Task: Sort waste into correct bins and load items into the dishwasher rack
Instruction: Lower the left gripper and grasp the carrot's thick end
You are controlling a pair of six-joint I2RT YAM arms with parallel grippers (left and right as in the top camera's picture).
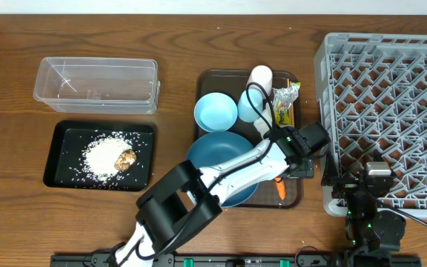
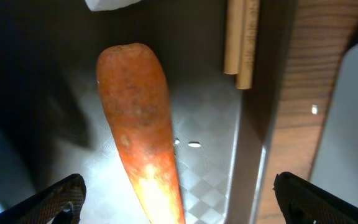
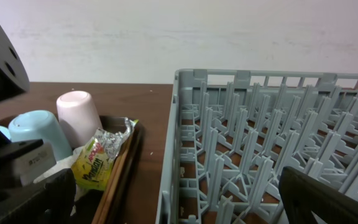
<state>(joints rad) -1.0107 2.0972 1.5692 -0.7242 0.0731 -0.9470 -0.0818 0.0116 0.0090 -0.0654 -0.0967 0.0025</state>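
Note:
The left gripper's open fingers are still above the carrot, so the left gripper will next go down and close around the carrot's narrower half (image 1: pixel 280 190) (image 2: pixel 148 171), which lies below it on the bottom of the tray.
The orange carrot (image 2: pixel 138 124) lies on the dark brown tray floor, between the wide-open fingers of my left gripper (image 2: pixel 176 202), which touch nothing. In the overhead view the left gripper (image 1: pixel 293 170) hovers over the tray's right front corner, just above the carrot (image 1: pixel 280 189). Wooden chopsticks (image 2: pixel 241 43) lie beside the carrot along the tray wall. A bit of white tissue (image 2: pixel 110 3) shows at the top edge. My right gripper (image 3: pixel 179 208) is open and empty at the front left corner of the grey rack (image 3: pixel 272 137). The snack wrapper (image 1: pixel 284 100) lies at the tray's back right.
The brown tray (image 1: pixel 207 81) holds the dark-blue plate (image 1: pixel 221 167), light-blue bowl (image 1: pixel 215 111), light-blue cup (image 1: pixel 247 107) and white cup (image 1: pixel 260 76). The black tray (image 1: pixel 65 133) holds rice (image 1: pixel 102 154) and a brown lump (image 1: pixel 126 159). The clear tub (image 1: pixel 95 83) stands behind it.

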